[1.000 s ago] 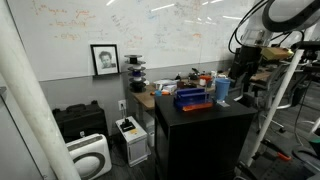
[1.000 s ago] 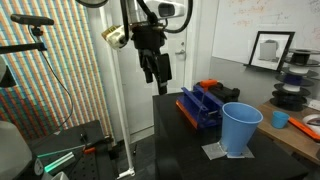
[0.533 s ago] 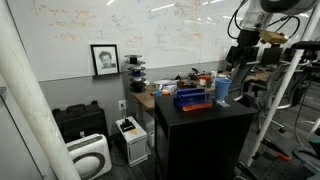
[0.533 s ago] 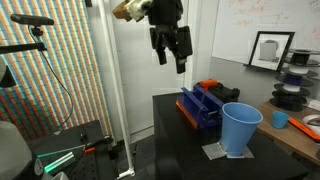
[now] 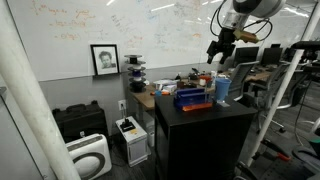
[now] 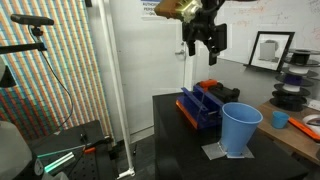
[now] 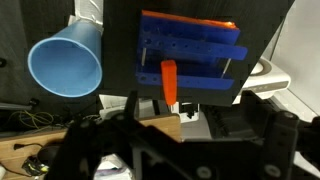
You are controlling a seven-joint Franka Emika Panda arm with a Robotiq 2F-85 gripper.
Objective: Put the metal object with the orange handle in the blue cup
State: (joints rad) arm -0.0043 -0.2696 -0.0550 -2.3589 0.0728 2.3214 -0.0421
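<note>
Next, my gripper lowers its fingers around the orange handle (image 5: 208, 84) (image 7: 169, 82), which sticks out of the blue rack while the metal shaft below it reaches down into the rack.
The light-blue cup (image 6: 240, 128) stands upright on grey tape near the front of the black cabinet top (image 6: 175, 140); it also shows in an exterior view (image 5: 222, 90) and in the wrist view (image 7: 65, 65). An orange handle (image 7: 169, 82) sticks out of the blue rack (image 7: 190, 55); its metal part is hidden. My gripper (image 6: 205, 52) hangs open and empty high above the rack (image 6: 205, 105), well clear of it. It also shows in an exterior view (image 5: 218, 50), and its dark fingers fill the bottom of the wrist view (image 7: 190, 140).
The rack has an orange part (image 6: 210, 86) on its far side. A desk with clutter (image 5: 165, 85) stands behind the cabinet. A framed picture (image 6: 270, 48) leans on the whiteboard wall. A white pole (image 6: 110, 80) and a tripod stand beside the cabinet.
My gripper has risen and swung from beside the cabinet's edge to high above the blue rack. It stays open. The cup and rack have not moved.
</note>
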